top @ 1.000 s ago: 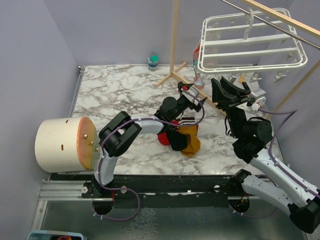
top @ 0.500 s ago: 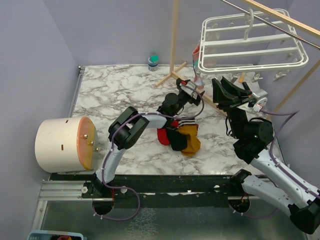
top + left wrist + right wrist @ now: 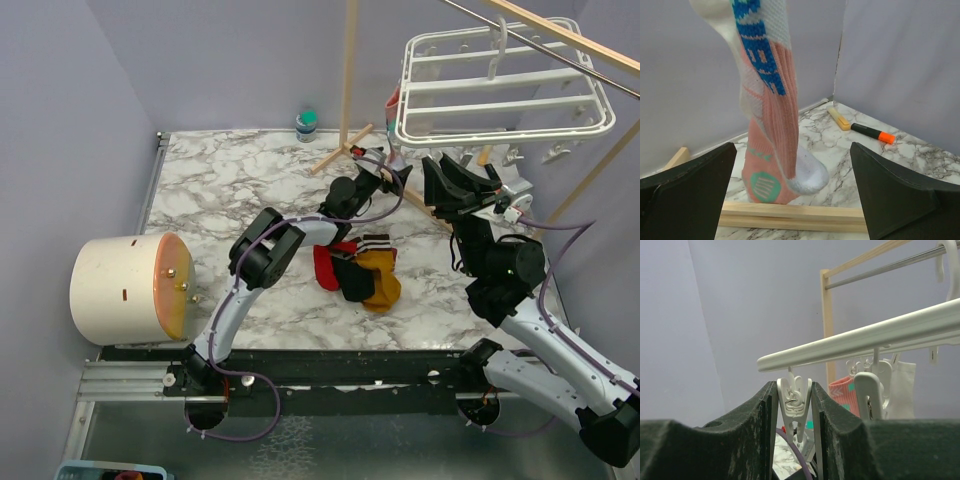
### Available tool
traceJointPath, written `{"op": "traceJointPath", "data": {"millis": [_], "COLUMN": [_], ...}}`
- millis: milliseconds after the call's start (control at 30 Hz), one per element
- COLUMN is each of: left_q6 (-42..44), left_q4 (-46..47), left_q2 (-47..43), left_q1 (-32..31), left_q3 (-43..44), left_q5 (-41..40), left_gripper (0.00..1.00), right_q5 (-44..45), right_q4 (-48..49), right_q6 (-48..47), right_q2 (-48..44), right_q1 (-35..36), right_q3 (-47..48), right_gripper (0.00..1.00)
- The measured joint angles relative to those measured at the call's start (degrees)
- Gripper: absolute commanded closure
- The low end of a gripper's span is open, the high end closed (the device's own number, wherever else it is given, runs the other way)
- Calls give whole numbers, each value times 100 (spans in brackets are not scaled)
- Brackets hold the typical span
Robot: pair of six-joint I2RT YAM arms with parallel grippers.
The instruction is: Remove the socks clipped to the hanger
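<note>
The left gripper stays low and draws its fingers together from both sides around the sock's lower part point(image 3: 396, 158) point(image 3: 781, 155) next, because the pink sock hangs between its wide-open fingers.
The white hanger point(image 3: 500, 95) hangs from the rack at the upper right. One pink sock with teal and blue marks point(image 3: 771, 100) is still clipped to it, its toe reaching down to the table. My left gripper point(image 3: 795, 200) is open, its fingers wide on either side of that sock and apart from it. In the top view the left gripper point(image 3: 378, 172) sits just left of the pink sock point(image 3: 397, 158). My right gripper point(image 3: 794, 390) is shut on a white clip point(image 3: 794, 402) under the hanger's bar point(image 3: 865, 337). Red, black, mustard and striped socks point(image 3: 360, 270) lie piled on the table.
The wooden rack stand point(image 3: 348, 80) rises at the back, and its base bar point(image 3: 790, 217) lies just in front of the left fingers. A marker point(image 3: 872, 133) lies near the back wall. A white cylinder point(image 3: 125, 290) stands at the left and a small jar point(image 3: 307, 123) at the back.
My left arm has stretched away from the sock pile, slightly down and back toward the hanging pink sock. The right arm has stayed on the clip.
</note>
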Motion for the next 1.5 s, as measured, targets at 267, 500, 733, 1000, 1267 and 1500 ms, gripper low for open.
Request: {"op": "traceJointPath", "data": {"millis": [267, 500, 733, 1000, 1267, 1500], "left_q6": [-358, -258, -44, 186, 492, 525], "left_q4": [33, 87, 72, 101, 63, 31], "left_q2": [411, 310, -411, -1327, -2291, -3484], "left_q1": [0, 63, 328, 496, 507, 525], "left_q3": [455, 232, -737, -1515, -2583, -3764], "left_q5": [186, 245, 636, 787, 673, 503], "left_gripper": [96, 100, 100, 100, 100, 100], "right_q5": [0, -2, 87, 470, 577, 542], "right_q4": [-17, -319, -651, -1060, -1563, -1803], "right_q6": [-2, 17, 98, 529, 1510, 2124], "right_q2": [-4, -129, -549, -1272, -1421, -1344], "right_q1": [0, 0, 0, 0, 0, 0], "right_q3": [2, 2, -240, -1099, -2131, -2664], "right_gripper": [55, 24, 0, 0, 0, 0]}}
